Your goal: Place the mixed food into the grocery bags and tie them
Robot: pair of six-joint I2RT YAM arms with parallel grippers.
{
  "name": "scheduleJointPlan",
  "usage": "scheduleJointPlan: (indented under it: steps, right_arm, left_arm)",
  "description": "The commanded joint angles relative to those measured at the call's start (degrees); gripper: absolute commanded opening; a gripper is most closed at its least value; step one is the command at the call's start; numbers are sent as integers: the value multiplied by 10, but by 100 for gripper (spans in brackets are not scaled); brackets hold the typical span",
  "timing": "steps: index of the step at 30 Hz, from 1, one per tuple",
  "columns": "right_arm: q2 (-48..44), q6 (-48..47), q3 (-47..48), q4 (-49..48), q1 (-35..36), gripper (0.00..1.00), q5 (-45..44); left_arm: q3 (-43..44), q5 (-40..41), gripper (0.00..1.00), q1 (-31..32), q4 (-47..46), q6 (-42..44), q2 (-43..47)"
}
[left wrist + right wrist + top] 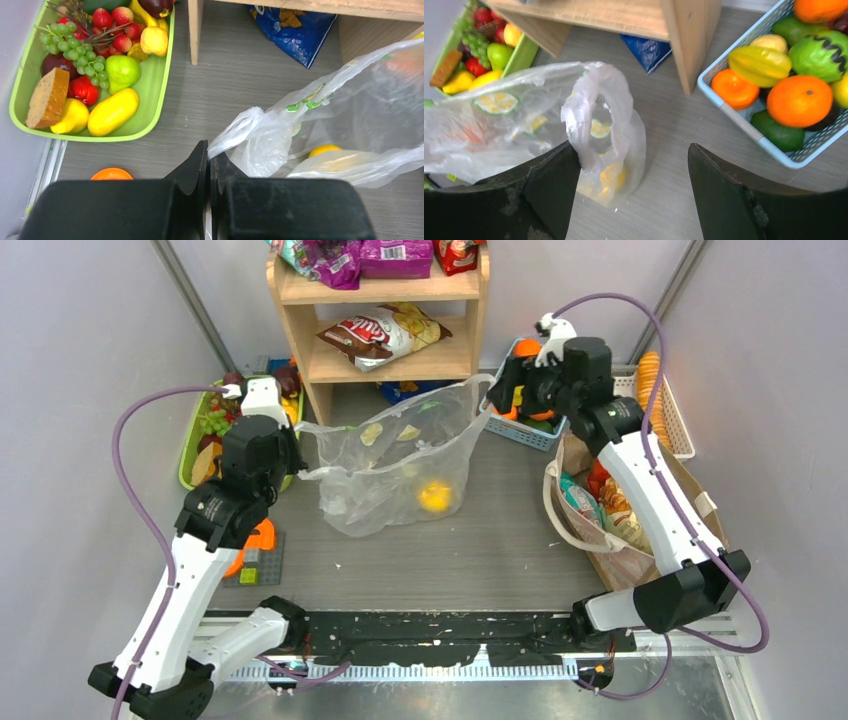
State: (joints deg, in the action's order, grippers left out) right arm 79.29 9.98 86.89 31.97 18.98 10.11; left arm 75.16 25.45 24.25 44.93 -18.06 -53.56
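Observation:
The large orange [543, 414] [800, 101] is below my right gripper and to its right in the top view. I will move my right gripper that way, then down around the orange's uncovered sides.
The clear plastic bag [400, 465] lies open mid-table with a yellow lemon [434, 496] inside. My left gripper [300, 455] is shut on the bag's left handle; in the left wrist view the twisted plastic [240, 130] runs out from between the closed fingertips [210, 157]. My right gripper [497, 395] hovers at the bag's right side and is open. The bag's right handle loop [596, 100] rests against its left finger [554, 180], not pinched. The tan tote [702, 490] stands at the right, holding snack packets [590, 505], partly hidden by the right arm.
A green basket [190, 440] of fruit sits at the left, a blue basket [734, 120] of oranges and other fruit at the right. A wooden shelf [385, 330] with snack packets stands behind the bag, with a blue packet [295, 30] under it. A white basket [680, 410] is back right.

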Motion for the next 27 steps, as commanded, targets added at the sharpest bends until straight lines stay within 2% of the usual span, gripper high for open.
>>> scheduleJointPlan:
  steps: [1, 7, 9, 12, 14, 18, 21, 27]
  right_arm:
    - [8, 56, 14, -79, -65, 85, 101]
    - [49, 96, 36, -95, -126, 88, 120]
    - [60, 106, 40, -110, -140, 88, 159]
    - [68, 134, 33, -159, -153, 88, 267]
    - [60, 133, 29, -161, -152, 88, 291]
    - [22, 123, 12, -156, -145, 87, 316]
    - [-6, 109, 13, -130, -147, 87, 285]
    - [34, 71, 81, -23, -163, 87, 94]
  left_arm:
    - [-12, 8, 0, -3, -79, -8, 12]
    - [-26, 1, 0, -3, -93, 1, 9]
    - [-32, 4, 0, -3, -97, 6, 9]
    - [-24, 33, 0, -3, -80, 19, 3]
    - [-23, 46, 0, -3, -73, 23, -3]
    - [-34, 17, 0, -3, -83, 16, -7]
    - [-31, 20, 0, -3, -77, 14, -12]
    - [-52, 20, 0, -3, -101, 11, 14]
